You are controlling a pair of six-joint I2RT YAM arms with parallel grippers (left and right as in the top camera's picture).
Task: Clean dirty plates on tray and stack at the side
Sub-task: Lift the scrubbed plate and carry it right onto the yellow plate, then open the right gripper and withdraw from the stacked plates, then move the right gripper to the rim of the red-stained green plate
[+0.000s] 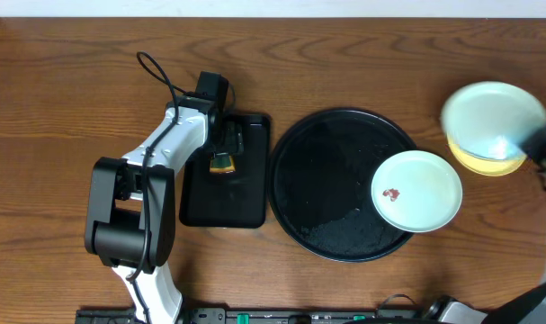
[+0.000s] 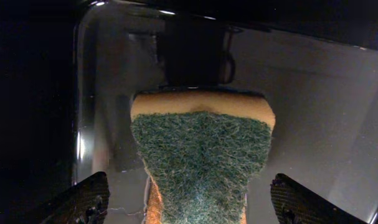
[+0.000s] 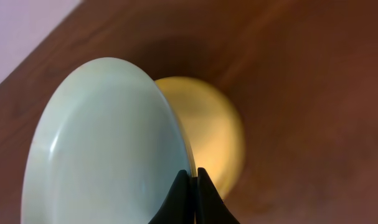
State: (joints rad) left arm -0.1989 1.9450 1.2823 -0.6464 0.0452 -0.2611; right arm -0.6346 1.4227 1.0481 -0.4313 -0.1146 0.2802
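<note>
The tilted plate comes down next onto the pale yellow plate point(image 1: 488, 163) point(image 3: 217, 134), the stack's base on the wood below my right gripper, which then releases the rim.
The round black tray point(image 1: 326, 171) lies mid-table. One pale mint-white plate point(image 1: 416, 190) with a small red smear rests on its right part. Off the tray at the far right, a second mint-white plate point(image 1: 491, 117) point(image 3: 101, 149) hangs tilted over a pale yellow plate point(image 1: 488, 163) point(image 3: 217, 134) that lies on the wood. My right gripper point(image 3: 192, 174) point(image 1: 529, 142) is shut on the tilted plate's rim. My left gripper point(image 2: 192, 208) point(image 1: 221, 148) is open, its fingers point(image 2: 83, 202) standing either side of a green-topped yellow sponge point(image 2: 201, 158) point(image 1: 221, 163) without touching it.
The sponge lies in a smaller rectangular black tray point(image 1: 246, 202) point(image 2: 313, 106) left of the round one. The left arm reaches over that tray from the table's front left. Brown wooden table point(image 1: 57, 90) all around.
</note>
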